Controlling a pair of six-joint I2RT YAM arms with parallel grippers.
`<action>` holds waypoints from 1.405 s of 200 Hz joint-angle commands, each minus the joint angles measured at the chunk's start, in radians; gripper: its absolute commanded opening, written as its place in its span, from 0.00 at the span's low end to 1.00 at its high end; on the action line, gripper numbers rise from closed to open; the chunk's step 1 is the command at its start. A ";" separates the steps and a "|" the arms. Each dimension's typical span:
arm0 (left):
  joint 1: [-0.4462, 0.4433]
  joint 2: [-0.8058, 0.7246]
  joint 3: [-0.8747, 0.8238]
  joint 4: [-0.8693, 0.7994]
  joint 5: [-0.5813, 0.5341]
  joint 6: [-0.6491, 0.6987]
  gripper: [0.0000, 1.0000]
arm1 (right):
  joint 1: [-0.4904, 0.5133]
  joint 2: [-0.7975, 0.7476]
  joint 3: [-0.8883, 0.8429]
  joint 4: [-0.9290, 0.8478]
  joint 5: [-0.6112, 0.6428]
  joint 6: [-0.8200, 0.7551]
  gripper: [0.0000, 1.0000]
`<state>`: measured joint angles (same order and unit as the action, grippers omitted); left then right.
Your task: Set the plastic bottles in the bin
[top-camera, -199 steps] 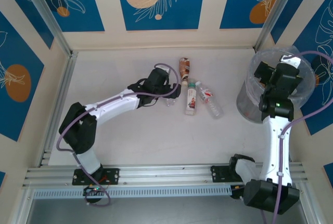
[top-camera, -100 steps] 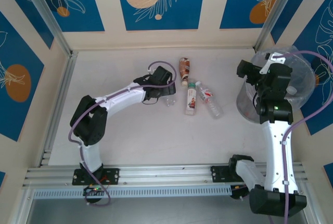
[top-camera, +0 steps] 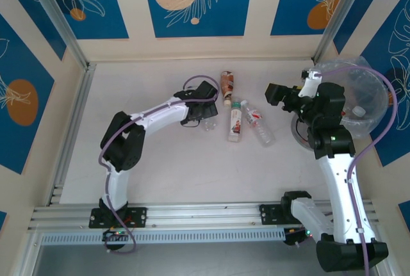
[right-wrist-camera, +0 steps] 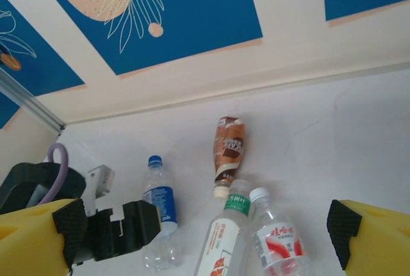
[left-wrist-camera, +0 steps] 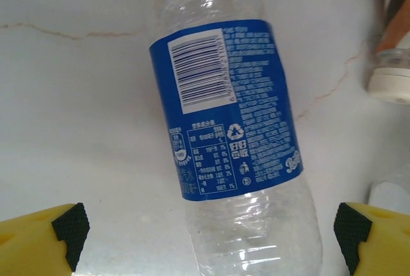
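Observation:
I will next shift my left gripper sideways and lower it onto the blue-label bottle's clear lower body and close, as my open fingertips are still above it and not yet centred on it.
Several plastic bottles lie at the table's middle. The clear blue-label bottle lies under my left gripper, which is open with its fingertips above the bottle and not yet centred on the bottle's lower body, not touching it. To its right lie a brown bottle, a green-cap bottle and a red-label bottle. My right gripper hangs open and empty between the bottles and the bin, looking down at them.
The bag-lined bin stands at the table's right edge and holds something with a white cap. Blue-patterned walls close the table's back and sides. An aluminium rail runs along the near edge. The left gripper's black body shows in the right wrist view.
My right arm has swung left from over the bin towards the bottles, still open. The left arm's elbow has shifted right, its gripper staying open over the blue-label bottle.

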<state>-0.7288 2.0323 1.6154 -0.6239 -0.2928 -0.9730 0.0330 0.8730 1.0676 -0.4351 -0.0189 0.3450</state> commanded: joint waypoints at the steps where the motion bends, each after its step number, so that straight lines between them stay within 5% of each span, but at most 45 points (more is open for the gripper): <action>1: -0.004 0.051 0.070 -0.097 0.009 -0.091 0.99 | 0.016 -0.020 -0.026 0.018 -0.031 0.037 0.99; 117: -0.050 0.240 0.291 -0.248 0.017 -0.171 0.98 | 0.034 -0.026 -0.015 -0.036 0.065 -0.024 0.99; 281: -0.066 0.260 0.222 -0.157 0.009 -0.085 0.56 | 0.039 -0.039 -0.012 -0.057 0.110 -0.046 0.99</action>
<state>-0.7887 2.2799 1.8557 -0.7612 -0.2714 -1.1194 0.0654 0.8471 1.0340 -0.4850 0.0792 0.3134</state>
